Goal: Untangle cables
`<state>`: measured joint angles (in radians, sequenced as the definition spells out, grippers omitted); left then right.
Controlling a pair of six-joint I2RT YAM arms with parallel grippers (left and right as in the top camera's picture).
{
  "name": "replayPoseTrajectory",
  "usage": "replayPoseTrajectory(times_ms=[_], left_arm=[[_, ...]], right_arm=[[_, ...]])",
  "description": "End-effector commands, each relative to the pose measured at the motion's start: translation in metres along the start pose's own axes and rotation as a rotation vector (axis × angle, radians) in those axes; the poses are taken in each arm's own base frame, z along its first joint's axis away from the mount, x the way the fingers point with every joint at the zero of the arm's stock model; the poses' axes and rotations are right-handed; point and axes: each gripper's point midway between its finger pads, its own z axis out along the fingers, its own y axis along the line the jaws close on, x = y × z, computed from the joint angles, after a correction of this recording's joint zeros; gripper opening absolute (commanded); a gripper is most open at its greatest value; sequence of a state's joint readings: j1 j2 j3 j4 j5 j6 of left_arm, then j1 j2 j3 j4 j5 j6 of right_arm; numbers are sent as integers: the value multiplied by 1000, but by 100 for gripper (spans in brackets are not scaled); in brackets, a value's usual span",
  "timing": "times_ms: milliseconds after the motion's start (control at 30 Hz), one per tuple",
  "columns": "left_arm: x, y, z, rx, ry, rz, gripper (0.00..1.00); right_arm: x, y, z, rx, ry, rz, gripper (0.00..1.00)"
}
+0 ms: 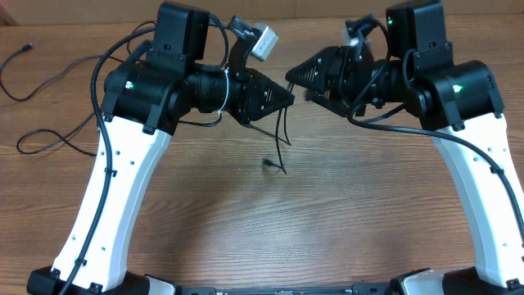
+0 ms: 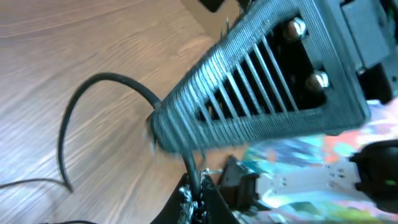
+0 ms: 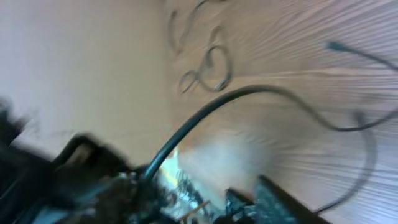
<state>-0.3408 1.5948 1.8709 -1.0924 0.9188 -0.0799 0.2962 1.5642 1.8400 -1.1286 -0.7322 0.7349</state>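
My left gripper should next draw across toward the loose cable on its left in the overhead view, away from the right gripper, and release.
A thin black cable hangs from my left gripper down to the table, and its plug end rests on the wood. In the left wrist view the left gripper is shut on this cable, which arcs up and left over the table. My right gripper stands tip to tip with the left one, open; its ribbed finger fills that view. The blurred right wrist view shows the right gripper with jaws apart and the cable curving past, not held. Two more cables lie at the far left.
Both arms meet above the middle back of the wooden table. A loose cable runs along the table's left edge. A small coil of cable shows far off in the right wrist view. The arms' own thick wires loop beside them.
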Motion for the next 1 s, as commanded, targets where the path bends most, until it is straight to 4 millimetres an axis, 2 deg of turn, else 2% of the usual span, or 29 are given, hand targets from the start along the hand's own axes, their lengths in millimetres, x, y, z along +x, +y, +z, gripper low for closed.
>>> replayPoseTrajectory(times_ms=[0,33,233,333,433,667,967], left_arm=[[-5,-7,-24,-142,-72,-2,4],[-6,-2,-30,-200,-94,-35,4],[3,15,-75,-481,-222,-231,4],[29,36,-110,-699,-304,-488,4],[49,47,-134,-844,-357,-616,4],[73,60,-163,-999,-397,-739,4],[115,89,-224,-1212,-428,-951,4]], right_arm=[[-29,-25,-9,170,-174,-42,93],[-33,-29,-11,192,-193,-51,100],[-56,-59,-32,313,-301,-2,100],[-59,-68,-39,331,-310,27,100],[-59,-75,-43,359,-315,44,100],[-57,-84,-46,404,-318,56,100],[-57,-91,-49,451,-320,13,100]])
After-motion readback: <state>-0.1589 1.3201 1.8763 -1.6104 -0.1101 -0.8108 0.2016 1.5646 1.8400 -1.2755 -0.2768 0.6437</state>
